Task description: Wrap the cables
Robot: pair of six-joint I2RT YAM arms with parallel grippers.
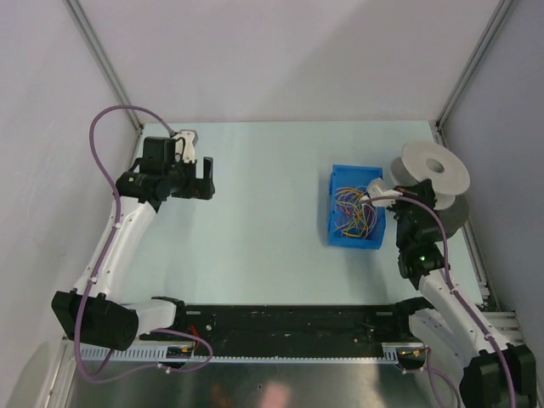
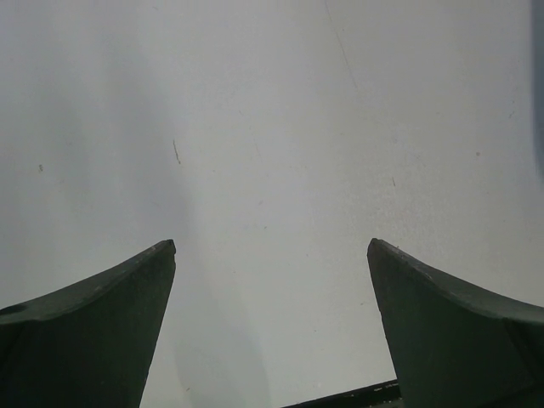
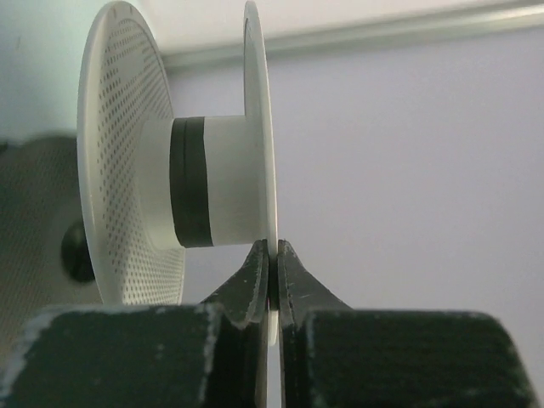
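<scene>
Next, my right gripper will go left in the top view past the bin (image 1: 333,223), then down, and release the spool on the middle tabletop, since it's bare.
The cables (image 1: 355,211), a tangle of thin yellow, orange, blue and purple wires, lie in a blue bin (image 1: 333,223) right of the table's middle. My right gripper (image 1: 413,192) (image 3: 274,251) is just right of the bin. It is shut on the thin solid flange of a white spool (image 1: 435,167) (image 3: 212,183) and holds it up. The spool has a black band round its core and a second, perforated flange (image 3: 115,161). My left gripper (image 1: 204,178) (image 2: 272,246) is open and empty above bare table at the far left, well away from the bin.
White walls with metal corner posts (image 1: 100,59) close in the table at the back and sides. A black rail (image 1: 280,323) runs along the near edge between the arm bases. A mauve hose (image 1: 102,153) loops off the left arm.
</scene>
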